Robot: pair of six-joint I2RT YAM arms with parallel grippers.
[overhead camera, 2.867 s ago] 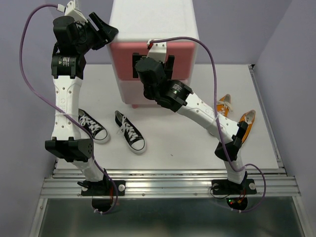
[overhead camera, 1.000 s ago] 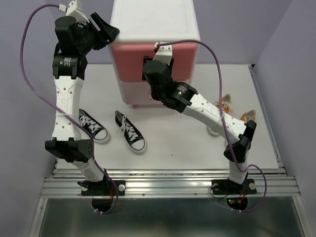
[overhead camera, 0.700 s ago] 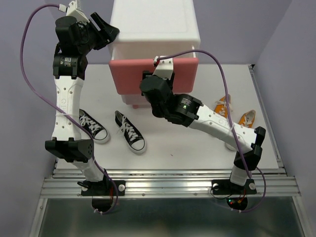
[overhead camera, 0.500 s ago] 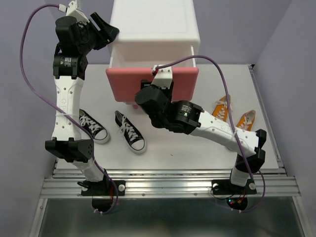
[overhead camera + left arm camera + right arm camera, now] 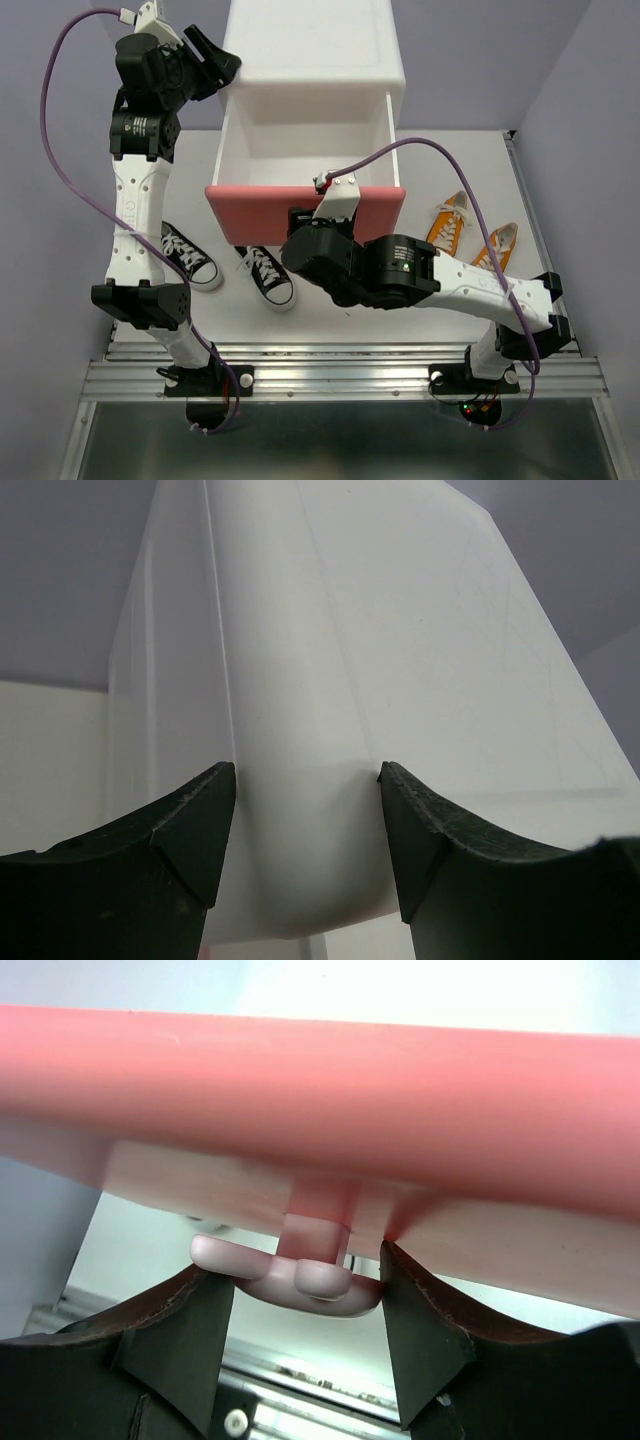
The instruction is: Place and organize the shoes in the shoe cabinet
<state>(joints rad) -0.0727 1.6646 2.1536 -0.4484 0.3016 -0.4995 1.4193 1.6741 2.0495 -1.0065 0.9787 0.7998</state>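
The upper drawer's empty inside is already wide open, so my right gripper will next pull the bunny knob a little farther back, then open.
The white shoe cabinet stands at the back. Its darker pink upper drawer is pulled far out and its white inside shows nothing in it. My right gripper is shut on the drawer's bunny knob, with a finger on each side. My left gripper grips the cabinet's top left corner between its fingers. Two black shoes lie at the left front. Two orange shoes lie at the right. The paler lower drawer is hidden.
The pulled-out drawer overhangs the table's middle, and its left front corner is above the inner black shoe. My right arm stretches low across the front right, close to the orange shoes. A metal rail runs along the near edge.
My right gripper has pulled the upper drawer out toward the near edge, and the right arm has moved to the front with it. The left arm and the shoes have not moved.
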